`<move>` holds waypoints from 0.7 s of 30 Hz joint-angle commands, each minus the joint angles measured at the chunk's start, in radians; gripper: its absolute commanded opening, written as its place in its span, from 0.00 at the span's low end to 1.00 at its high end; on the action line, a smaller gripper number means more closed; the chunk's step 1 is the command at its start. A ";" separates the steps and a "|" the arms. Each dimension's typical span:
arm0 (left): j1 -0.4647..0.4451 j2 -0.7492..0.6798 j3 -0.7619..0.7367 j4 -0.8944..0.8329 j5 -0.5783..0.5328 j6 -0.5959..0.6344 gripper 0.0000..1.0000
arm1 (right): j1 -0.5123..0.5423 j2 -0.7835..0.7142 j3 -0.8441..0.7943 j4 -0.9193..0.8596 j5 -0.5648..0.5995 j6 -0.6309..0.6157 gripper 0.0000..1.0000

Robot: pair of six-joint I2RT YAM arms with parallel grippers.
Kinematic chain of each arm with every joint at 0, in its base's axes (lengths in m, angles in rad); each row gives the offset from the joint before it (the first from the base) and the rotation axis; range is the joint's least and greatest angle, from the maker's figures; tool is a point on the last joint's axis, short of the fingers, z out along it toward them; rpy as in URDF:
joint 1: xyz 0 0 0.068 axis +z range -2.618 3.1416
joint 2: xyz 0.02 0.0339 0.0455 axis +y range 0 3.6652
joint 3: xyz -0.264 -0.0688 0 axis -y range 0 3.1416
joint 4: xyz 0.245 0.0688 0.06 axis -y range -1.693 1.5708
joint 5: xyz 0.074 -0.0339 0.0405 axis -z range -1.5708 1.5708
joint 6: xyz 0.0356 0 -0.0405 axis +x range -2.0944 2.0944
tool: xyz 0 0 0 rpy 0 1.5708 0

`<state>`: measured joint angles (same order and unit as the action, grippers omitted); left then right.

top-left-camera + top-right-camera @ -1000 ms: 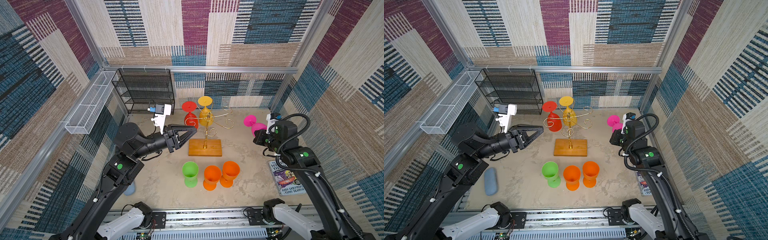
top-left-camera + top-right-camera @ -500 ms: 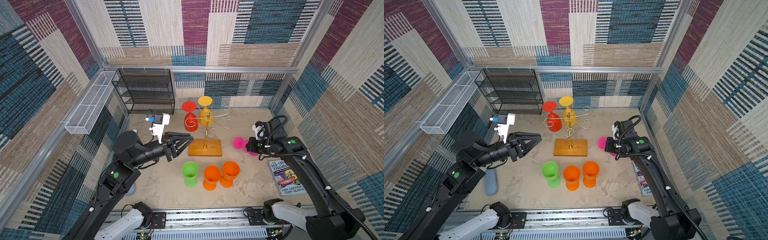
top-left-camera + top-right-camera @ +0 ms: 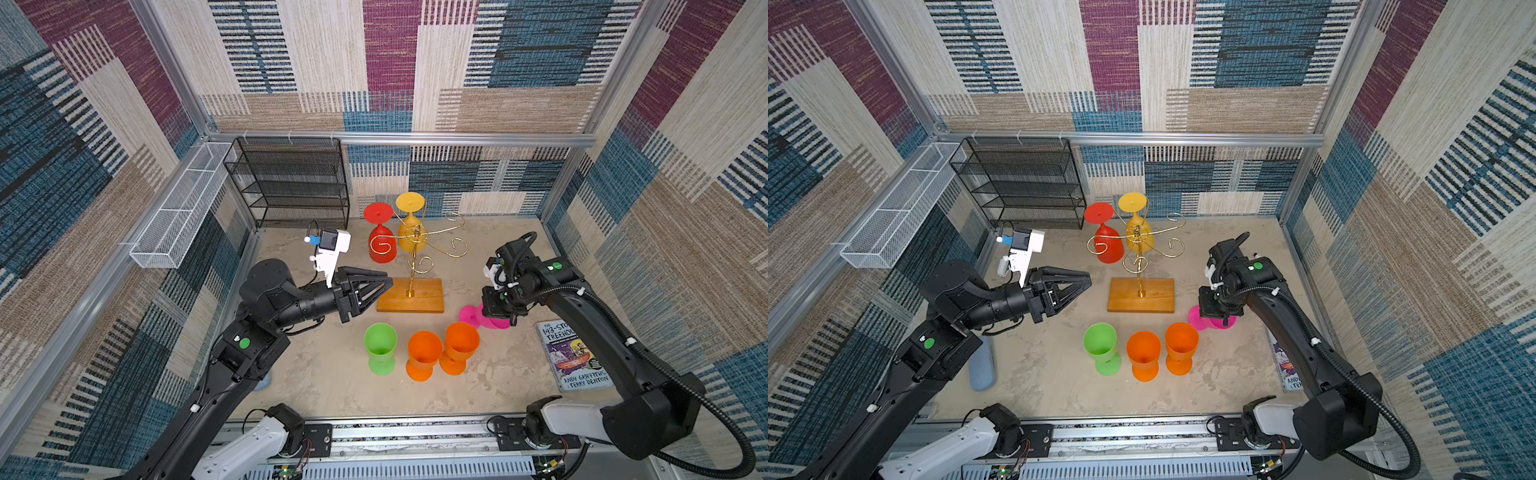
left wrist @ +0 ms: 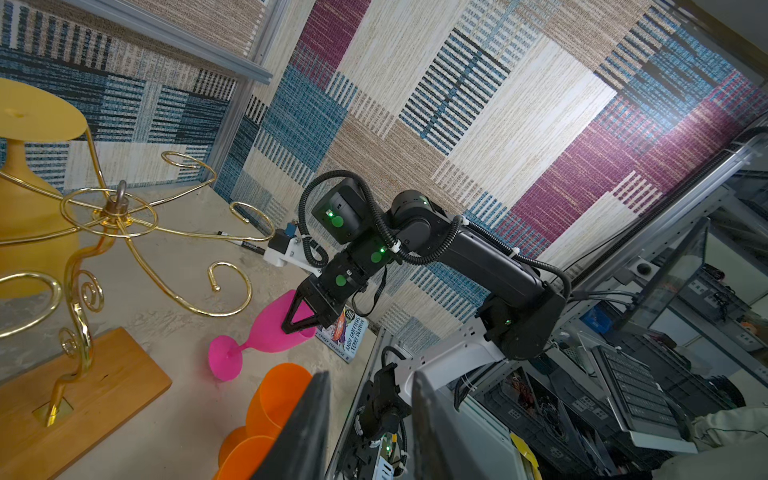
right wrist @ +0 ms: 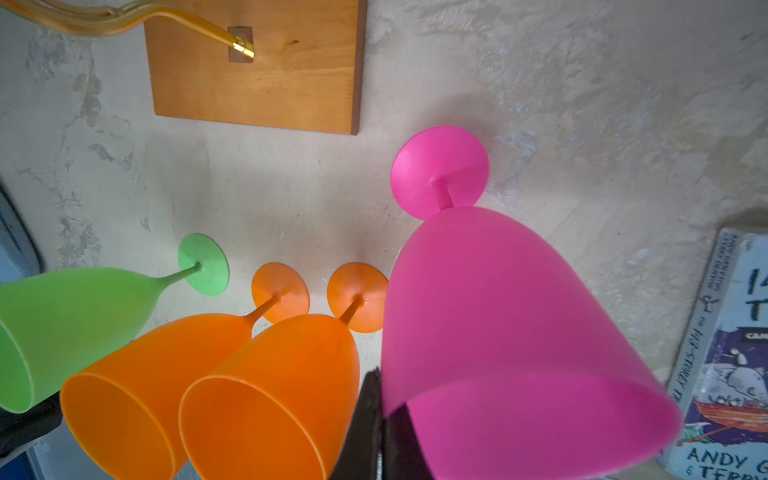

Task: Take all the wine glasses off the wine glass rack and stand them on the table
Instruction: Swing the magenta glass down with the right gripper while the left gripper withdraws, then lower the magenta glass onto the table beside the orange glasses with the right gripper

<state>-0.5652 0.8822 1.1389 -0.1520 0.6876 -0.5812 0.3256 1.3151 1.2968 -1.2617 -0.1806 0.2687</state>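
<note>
My right gripper is above bare tabletop beside the orange glasses, so next it should lower the pink wine glass there, foot first, and release its rim.
The gold wire wine glass rack stands on its wooden base, also seen in the other top view. A red wine glass and a yellow one hang upside down on it. My right gripper is shut on the rim of a pink wine glass, one finger inside the bowl and one outside. The pink glass is tilted low over the table, right of the base; its foot is at the table, contact unclear. My left gripper hovers open and empty, left of the base.
A green glass and two orange glasses stand upright in front of the rack, close to the pink glass. A book lies at the right. The black mesh shelf and the white wire basket are at the back left.
My right arm has carried the pink glass from the back right forward and down to beside the orange glasses. My left gripper has sunk lower.
</note>
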 commanded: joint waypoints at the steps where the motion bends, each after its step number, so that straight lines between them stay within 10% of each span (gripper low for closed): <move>1: 0.002 -0.005 -0.009 0.046 0.024 -0.008 0.36 | 0.012 0.022 0.036 -0.052 0.045 0.008 0.00; 21: 0.008 0.023 -0.053 0.113 0.068 -0.040 0.36 | 0.020 0.099 0.010 -0.036 0.070 0.016 0.00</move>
<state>-0.5583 0.9039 1.0870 -0.0914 0.7368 -0.5995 0.3458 1.4002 1.2987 -1.2839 -0.1455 0.2729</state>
